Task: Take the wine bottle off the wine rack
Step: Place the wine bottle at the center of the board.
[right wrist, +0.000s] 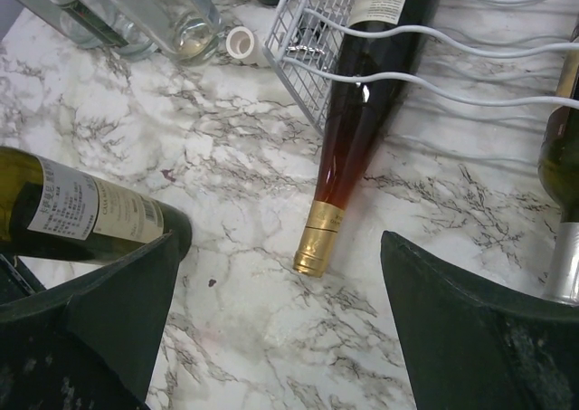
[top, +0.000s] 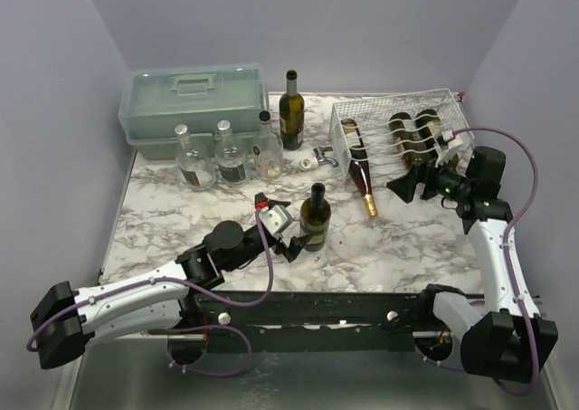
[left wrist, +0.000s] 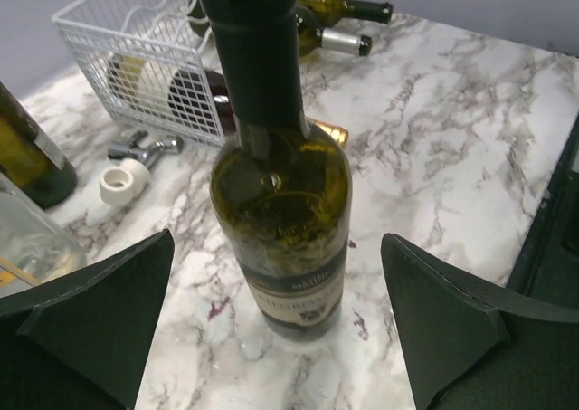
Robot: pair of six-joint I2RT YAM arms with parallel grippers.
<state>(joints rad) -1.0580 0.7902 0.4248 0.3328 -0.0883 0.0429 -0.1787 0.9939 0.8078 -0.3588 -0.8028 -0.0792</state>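
Note:
The left gripper will next move up and across to put its fingers on both sides of the green wine bottle's neck, which is above the gripper's fingers and to their right in the top view.
The white wire wine rack (top: 434, 102) stands at the back right. In it lie two dark bottles (top: 413, 131) and an amber wine bottle (top: 360, 166) whose gold-capped neck (right wrist: 318, 238) pokes out onto the marble. My right gripper (top: 409, 184) hovers open just in front of the rack, and its fingers (right wrist: 470, 328) are spread well above that neck without touching it. A green wine bottle (top: 315, 215) stands upright mid-table. My left gripper (top: 297, 241) is open just before it, with the bottle (left wrist: 280, 202) ahead of the spread fingers (left wrist: 90, 324).
A pale green toolbox (top: 194, 102) sits at the back left, with three clear glass bottles (top: 231, 155) before it and a dark upright bottle (top: 290, 111) beside it. A small metal tap (top: 326, 157) and a small white ring (top: 309, 163) lie left of the rack.

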